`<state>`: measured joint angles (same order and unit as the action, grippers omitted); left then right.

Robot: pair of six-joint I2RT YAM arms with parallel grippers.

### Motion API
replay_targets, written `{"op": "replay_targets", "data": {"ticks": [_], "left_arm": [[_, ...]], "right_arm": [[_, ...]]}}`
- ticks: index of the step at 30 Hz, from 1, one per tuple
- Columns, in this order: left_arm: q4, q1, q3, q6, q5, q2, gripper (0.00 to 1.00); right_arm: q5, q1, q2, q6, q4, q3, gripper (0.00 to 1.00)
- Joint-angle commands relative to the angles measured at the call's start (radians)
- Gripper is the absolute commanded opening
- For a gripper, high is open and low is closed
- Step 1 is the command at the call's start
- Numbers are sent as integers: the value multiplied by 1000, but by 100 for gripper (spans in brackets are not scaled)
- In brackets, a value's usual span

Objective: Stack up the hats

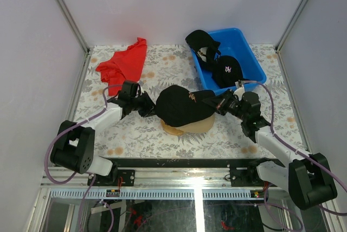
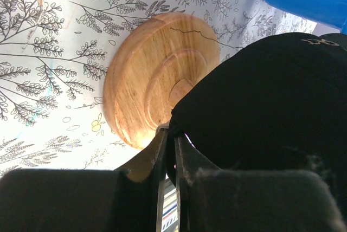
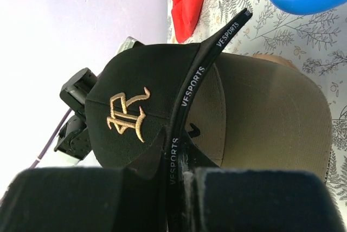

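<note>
My right gripper draws the black cap's edge to the left in the top view next and releases it over the tan cap's edge, which still sticks out uncovered.
A black cap with a gold emblem (image 1: 181, 110) sits in the middle of the table, held at both ends. My left gripper (image 1: 150, 105) is shut on its rear edge (image 2: 179, 123). My right gripper (image 1: 219, 104) is shut on its taped rim, which carries white lettering along the edge. Below it, the right wrist view shows a tan cap (image 3: 271, 113) with a small dark emblem. The left wrist view shows the wooden stand (image 2: 157, 75) beneath the black cap (image 2: 271, 102). Two more black caps (image 1: 222, 61) lie in the blue bin.
The blue bin (image 1: 255, 58) stands at the back right, close behind my right arm. A red cloth (image 1: 124, 61) lies at the back left. Grey walls close off the table's far and side edges.
</note>
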<state>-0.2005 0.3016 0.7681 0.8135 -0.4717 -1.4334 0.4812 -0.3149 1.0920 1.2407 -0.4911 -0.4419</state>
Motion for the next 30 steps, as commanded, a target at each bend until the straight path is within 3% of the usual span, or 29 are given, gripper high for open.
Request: {"op": "replay_targets", "data": {"ticks": [1, 7, 17, 23, 24, 30], "left_arm": [[-50, 0, -45, -49, 52, -42, 6], [-56, 1, -65, -53, 47, -47, 5], [-168, 1, -151, -33, 104, 69, 4], [-250, 1, -173, -25, 151, 157, 4], [-250, 1, -173, -22, 152, 160, 4], [-239, 1, -145, -16, 149, 122, 4]], "right_arm": [[-21, -3, 23, -227, 303, 15, 0], [-66, -9, 91, -382, 458, -35, 0], [-64, -30, 312, -487, 356, -177, 0], [-52, -40, 365, -509, 423, -318, 0], [-49, -40, 356, -506, 444, -323, 1], [-31, -42, 247, -498, 591, -289, 30]]}}
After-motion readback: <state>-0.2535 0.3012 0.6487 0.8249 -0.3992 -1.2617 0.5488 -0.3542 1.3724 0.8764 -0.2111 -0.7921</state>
